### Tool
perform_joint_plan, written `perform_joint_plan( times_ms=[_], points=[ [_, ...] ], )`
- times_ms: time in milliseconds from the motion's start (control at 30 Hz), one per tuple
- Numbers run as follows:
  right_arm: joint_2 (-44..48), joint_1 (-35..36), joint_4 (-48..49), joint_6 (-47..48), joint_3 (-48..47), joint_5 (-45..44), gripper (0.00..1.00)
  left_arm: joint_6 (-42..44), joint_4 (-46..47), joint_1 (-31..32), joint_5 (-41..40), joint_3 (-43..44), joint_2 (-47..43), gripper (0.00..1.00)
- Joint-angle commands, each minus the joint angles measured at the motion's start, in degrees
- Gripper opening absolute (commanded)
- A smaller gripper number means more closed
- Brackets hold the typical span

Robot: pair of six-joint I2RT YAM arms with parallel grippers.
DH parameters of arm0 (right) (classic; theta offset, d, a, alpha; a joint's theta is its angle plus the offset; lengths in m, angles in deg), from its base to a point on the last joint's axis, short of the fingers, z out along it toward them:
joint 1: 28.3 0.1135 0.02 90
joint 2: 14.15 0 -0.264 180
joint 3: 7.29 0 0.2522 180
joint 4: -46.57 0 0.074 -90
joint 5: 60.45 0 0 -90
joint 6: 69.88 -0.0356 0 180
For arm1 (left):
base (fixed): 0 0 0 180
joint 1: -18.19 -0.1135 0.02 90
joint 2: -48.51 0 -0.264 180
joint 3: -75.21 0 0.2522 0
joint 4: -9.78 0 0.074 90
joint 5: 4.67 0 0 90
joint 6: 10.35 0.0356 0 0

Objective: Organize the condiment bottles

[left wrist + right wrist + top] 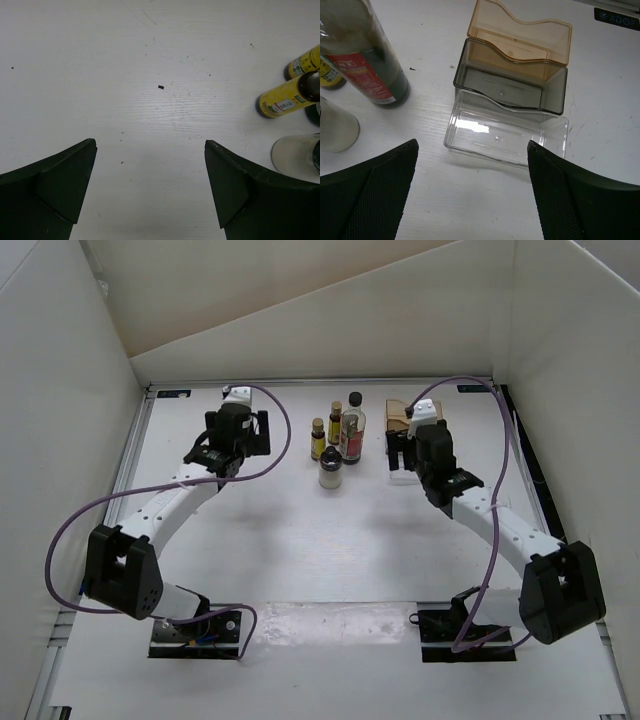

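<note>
The other bottles crowd the body of the tall bottle, so I should turn my right gripper and bring it to the left in the top view around the tall bottle's black cap.
Four condiment bottles stand grouped at the table's middle back: a tall clear bottle (352, 426) with black cap and red label, two tiny yellow brown-capped bottles (317, 438) (336, 422), and a squat whitish dark-capped bottle (331, 471). My left gripper (257, 432) is open and empty over bare table left of them (150, 145). The yellow bottles (282, 98) (304, 62) and the whitish one (295, 157) show at its right edge. My right gripper (402, 454) is open and empty (472, 145), right of the bottles. The tall bottle (367, 60) and whitish bottle (335, 127) lie to its left.
Three small rectangular trays sit in a row ahead of my right gripper: clear (505, 132) nearest, smoky grey (512, 85), then amber (520, 42). They also show in the top view (400, 416). White walls enclose the table on three sides.
</note>
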State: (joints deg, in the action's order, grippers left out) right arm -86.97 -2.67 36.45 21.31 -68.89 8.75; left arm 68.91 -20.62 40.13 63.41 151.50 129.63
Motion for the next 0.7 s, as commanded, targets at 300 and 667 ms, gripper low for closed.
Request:
perform_joint_plan(
  times_ms=[300, 667],
  points=[
    [-3.3, 2.76, 9.45, 8.47, -4.11, 11.44, 0.87, 11.7, 8.64, 0.04, 10.39, -3.63, -2.46, 1.0],
    [3.99, -3.21, 28.7, 4.27, 6.88, 34.5, 0.86, 9.16, 13.74, -2.33, 12.68, -6.01, -1.67, 1.0]
  ],
)
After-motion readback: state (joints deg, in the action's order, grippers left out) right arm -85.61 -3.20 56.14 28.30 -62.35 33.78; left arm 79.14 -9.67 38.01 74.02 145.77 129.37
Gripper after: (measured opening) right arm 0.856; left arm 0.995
